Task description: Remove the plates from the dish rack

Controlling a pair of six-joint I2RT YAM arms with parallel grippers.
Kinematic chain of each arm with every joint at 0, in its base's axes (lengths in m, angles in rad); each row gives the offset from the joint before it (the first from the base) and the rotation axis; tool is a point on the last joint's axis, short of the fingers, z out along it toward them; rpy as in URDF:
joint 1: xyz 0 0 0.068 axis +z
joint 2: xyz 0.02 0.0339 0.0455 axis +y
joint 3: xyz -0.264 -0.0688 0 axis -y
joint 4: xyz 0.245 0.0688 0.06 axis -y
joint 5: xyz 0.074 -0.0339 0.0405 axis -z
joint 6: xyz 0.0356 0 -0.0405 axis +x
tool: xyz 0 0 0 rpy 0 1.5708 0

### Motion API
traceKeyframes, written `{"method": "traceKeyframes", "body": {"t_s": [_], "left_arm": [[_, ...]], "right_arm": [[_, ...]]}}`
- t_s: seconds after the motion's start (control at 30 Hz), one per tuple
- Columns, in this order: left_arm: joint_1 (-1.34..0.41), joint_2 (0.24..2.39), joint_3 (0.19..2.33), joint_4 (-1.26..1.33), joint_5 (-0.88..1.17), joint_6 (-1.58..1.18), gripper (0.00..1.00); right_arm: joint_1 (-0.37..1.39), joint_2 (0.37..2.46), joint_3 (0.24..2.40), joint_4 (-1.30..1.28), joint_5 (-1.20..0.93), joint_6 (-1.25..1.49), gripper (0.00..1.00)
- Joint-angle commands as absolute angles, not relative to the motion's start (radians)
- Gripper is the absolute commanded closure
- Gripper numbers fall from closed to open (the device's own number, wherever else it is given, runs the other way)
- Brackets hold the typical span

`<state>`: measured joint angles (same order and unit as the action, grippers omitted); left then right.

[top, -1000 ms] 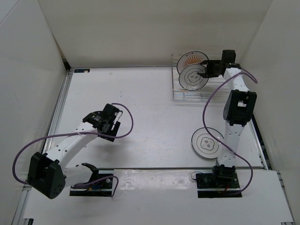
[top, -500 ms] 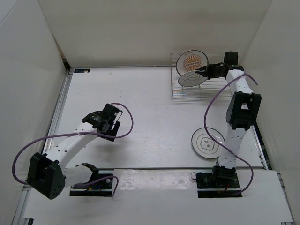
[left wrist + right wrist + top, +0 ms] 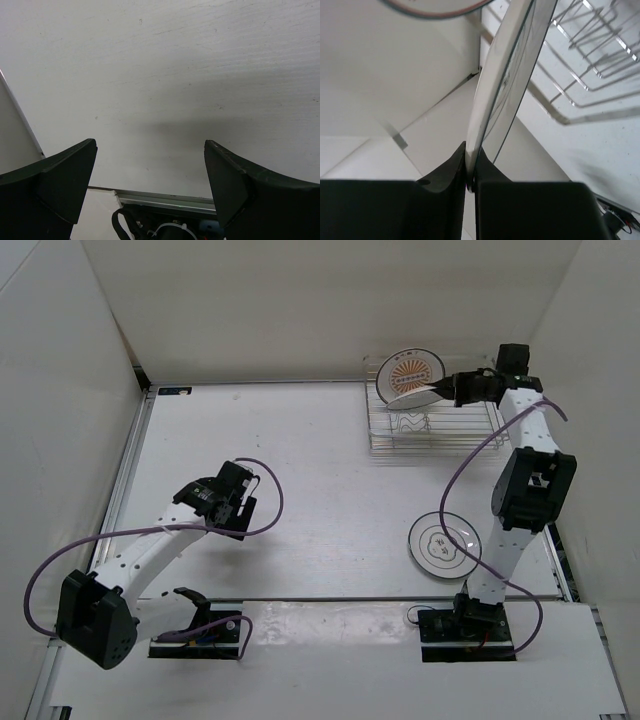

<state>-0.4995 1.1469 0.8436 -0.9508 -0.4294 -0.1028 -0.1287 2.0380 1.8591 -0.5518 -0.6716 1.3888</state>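
I need to swing my right gripper back and down to release the held plate at the flat black-ringed plate (image 3: 438,548), which lies below my gripper and back from it.
The silvery wire dish rack (image 3: 455,430) stands at the table's far right. In it, upright at the back, is a white plate with an orange sunburst (image 3: 408,368). My right gripper (image 3: 448,390) is shut on the rim of a black-ringed plate (image 3: 412,397), which hangs tilted, almost edge-on, above the rack. In the right wrist view that plate (image 3: 507,75) runs up from between the fingers (image 3: 445,175), with the rack's wires (image 3: 580,65) beside it. Another black-ringed plate (image 3: 444,543) lies flat on the table near the right arm. My left gripper (image 3: 225,515) stands open over bare table (image 3: 150,170).
White walls close in the table at the back and on both sides. The right arm (image 3: 525,485) reaches up along the right wall. A metal rail (image 3: 125,480) runs along the table's left edge. Purple cables loop from both arms.
The right gripper has shut on the ringed plate's rim and drawn it up and to the right, out of its slot, tipping it from upright to almost edge-on. The left arm has not moved.
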Motion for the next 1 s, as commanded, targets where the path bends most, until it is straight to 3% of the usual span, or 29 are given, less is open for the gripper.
{"method": "traceKeyframes", "body": {"t_s": [0.0,0.13,0.27,0.43,0.5,0.63,0.77,0.97], "left_arm": [[-0.508,1.112,0.835,-0.928,-0.419,-0.114,0.0],[-0.515,1.117,0.834,-0.923,-0.402,-0.112,0.0],[-0.52,1.115,0.833,-0.916,-0.388,-0.109,0.0],[-0.52,1.109,0.821,-0.907,-0.38,-0.12,0.0],[-0.52,1.108,0.813,-0.905,-0.382,-0.121,0.0],[-0.52,1.101,0.798,-0.9,-0.379,-0.123,0.0],[-0.523,1.098,0.788,-0.89,-0.37,-0.132,0.0],[-0.523,1.098,0.775,-0.877,-0.327,-0.161,0.0]], "right_arm": [[-0.146,1.913,1.823,-0.523,-0.778,1.374,1.0],[-0.158,1.875,1.772,-0.397,-0.816,1.451,1.0],[-0.175,1.867,1.888,-0.403,-0.834,1.45,1.0],[-0.201,1.876,2.173,-0.618,-0.804,1.188,1.0],[-0.199,1.87,2.271,-0.839,-0.763,1.034,1.0],[-0.161,1.674,2.128,-1.101,-0.598,0.765,1.0],[-0.13,1.482,1.903,-1.282,-0.427,0.684,1.0],[-0.109,1.372,1.781,-1.577,-0.207,0.575,1.0]]}}
